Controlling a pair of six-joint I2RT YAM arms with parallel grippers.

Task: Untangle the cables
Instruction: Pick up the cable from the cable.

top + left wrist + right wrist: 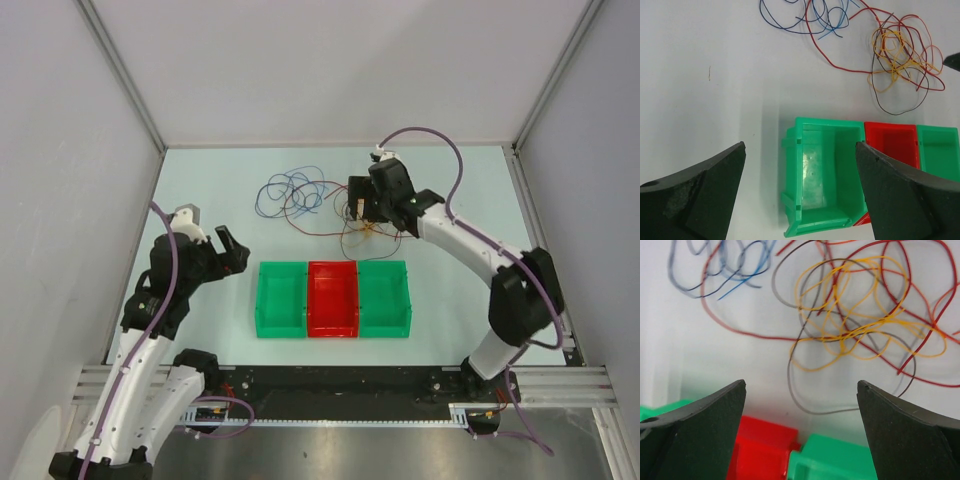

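The thin brown cable's side bend [335,202] [774,284] bulges clear of the yellow-orange clump, so my right gripper lowers to the left in the top view onto it next.
The cables lie tangled on the table behind the bins. The blue cables [290,188] loop on the left, the red cables [318,205] in the middle, and the yellow-orange cables [368,228] on the right. My right gripper [362,212] hovers open and empty over the yellow-orange clump. In the right wrist view the yellow-orange cables [850,335], red cables [900,290] and blue cables [740,270] lie beyond my open gripper [802,383]. My left gripper [233,248] is open and empty, left of the bins. In its wrist view the gripper [800,145] frames a green bin, with the blue cables [810,20] far off.
Three bins stand in a row near the table's front: a green bin [280,298], a red bin [332,298] and another green bin [384,298]. A thin dark grey wire [795,390] loops close to the bins. Grey walls enclose the table on three sides.
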